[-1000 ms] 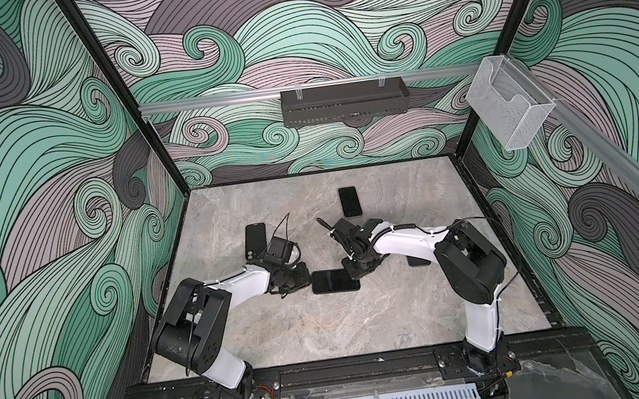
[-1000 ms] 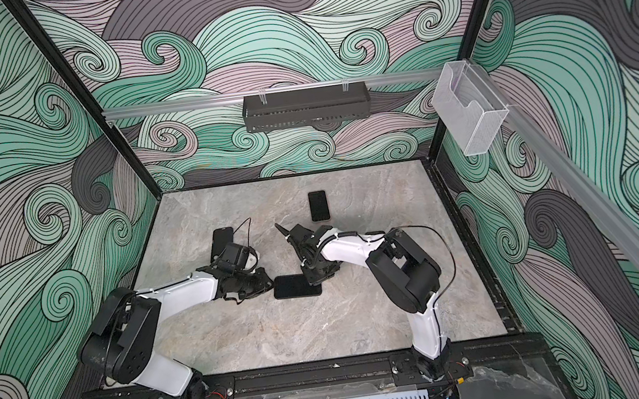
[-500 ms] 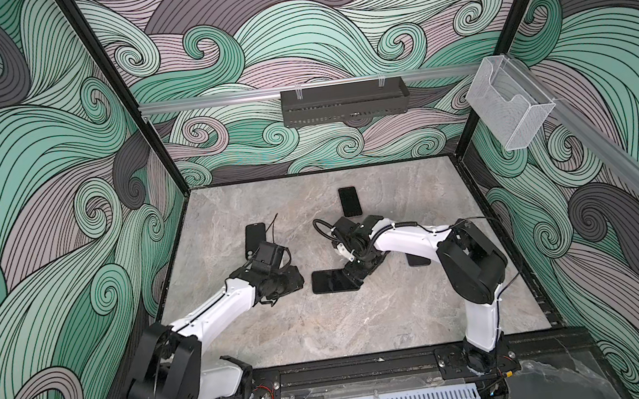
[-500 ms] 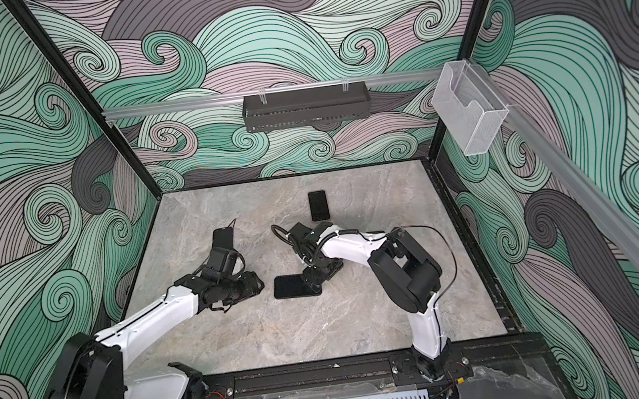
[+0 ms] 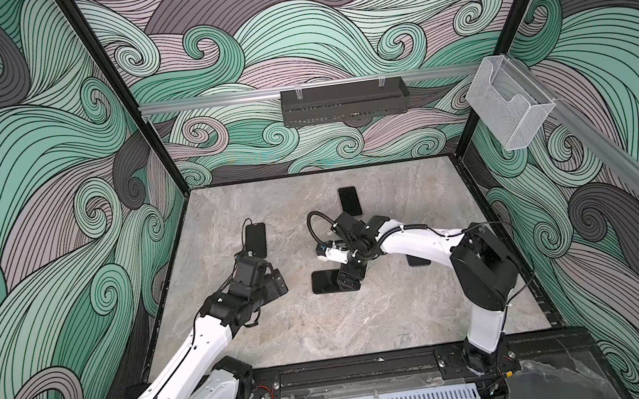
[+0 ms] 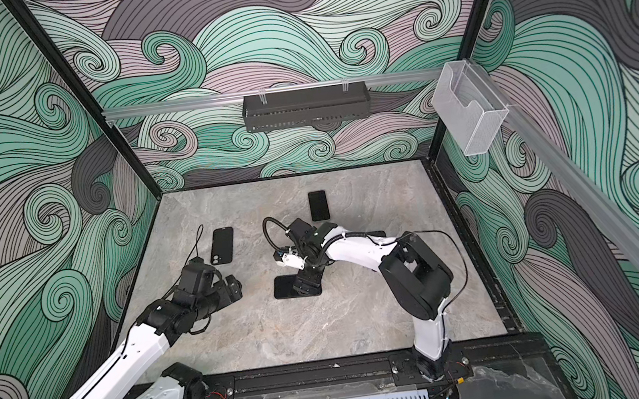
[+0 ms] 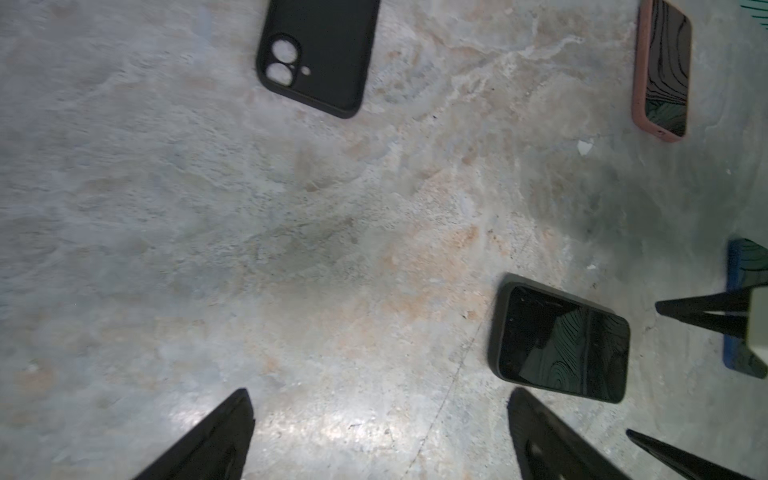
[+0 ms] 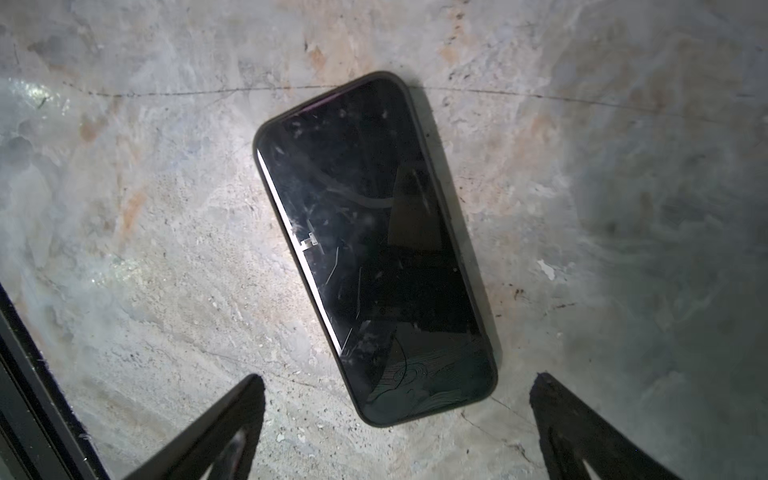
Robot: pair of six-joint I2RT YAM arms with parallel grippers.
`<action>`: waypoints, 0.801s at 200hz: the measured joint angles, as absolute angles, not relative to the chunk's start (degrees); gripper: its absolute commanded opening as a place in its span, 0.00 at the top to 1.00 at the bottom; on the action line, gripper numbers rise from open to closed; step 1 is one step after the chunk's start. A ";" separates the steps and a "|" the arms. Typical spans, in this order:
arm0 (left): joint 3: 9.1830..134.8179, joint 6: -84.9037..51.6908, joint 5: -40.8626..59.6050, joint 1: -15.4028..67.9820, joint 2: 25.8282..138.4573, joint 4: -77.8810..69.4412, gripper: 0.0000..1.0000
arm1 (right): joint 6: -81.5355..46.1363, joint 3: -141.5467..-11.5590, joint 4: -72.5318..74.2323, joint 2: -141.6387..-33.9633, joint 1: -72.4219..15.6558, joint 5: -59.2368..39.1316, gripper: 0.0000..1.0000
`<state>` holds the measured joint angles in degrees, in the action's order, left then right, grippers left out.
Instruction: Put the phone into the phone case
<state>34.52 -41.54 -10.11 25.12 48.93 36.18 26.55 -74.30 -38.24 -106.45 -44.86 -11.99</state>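
My right gripper should turn and come down over the phone's middle (image 5: 332, 281) (image 8: 376, 249), then close on the phone's long sides, because the black phone lies crooked below my open fingers.
A black phone (image 8: 374, 249) lies screen up on the marble floor, framed by the dark rim of a phone case. A bright strip shows along one long edge. It lies mid-floor in both top views (image 5: 326, 281) (image 6: 285, 287). My right gripper (image 8: 397, 376) hangs open over its right end (image 5: 351, 278), with a finger on either side and touching nothing. My left gripper (image 5: 278, 283) is open and empty to the left of the phone, apart from it. In the left wrist view the phone (image 7: 561, 343) lies just past one fingertip (image 7: 515, 399).
An empty black case (image 5: 256, 240) (image 7: 318, 54) with camera holes lies at the left rear. A phone in a pink case (image 7: 663, 70) lies further back (image 5: 350, 200). A blue-cased phone (image 7: 744, 307) lies partly under the right arm. A black rail (image 8: 25, 395) runs nearby.
Both grippers have opened and let go of the phone. The left arm has drawn back to the left, away from it. The right gripper stays over the phone's right end.
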 measured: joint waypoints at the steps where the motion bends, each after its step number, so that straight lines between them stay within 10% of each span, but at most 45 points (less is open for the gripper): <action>1: 34.48 -41.65 -10.31 25.12 48.73 36.40 0.02 | 26.68 -74.30 -38.09 -106.50 -44.91 -12.03 0.01; 160: 34.35 -44.01 -16.36 24.82 42.89 42.50 0.02 | 34.54 -78.59 -37.39 -115.39 -49.08 -6.15 0.13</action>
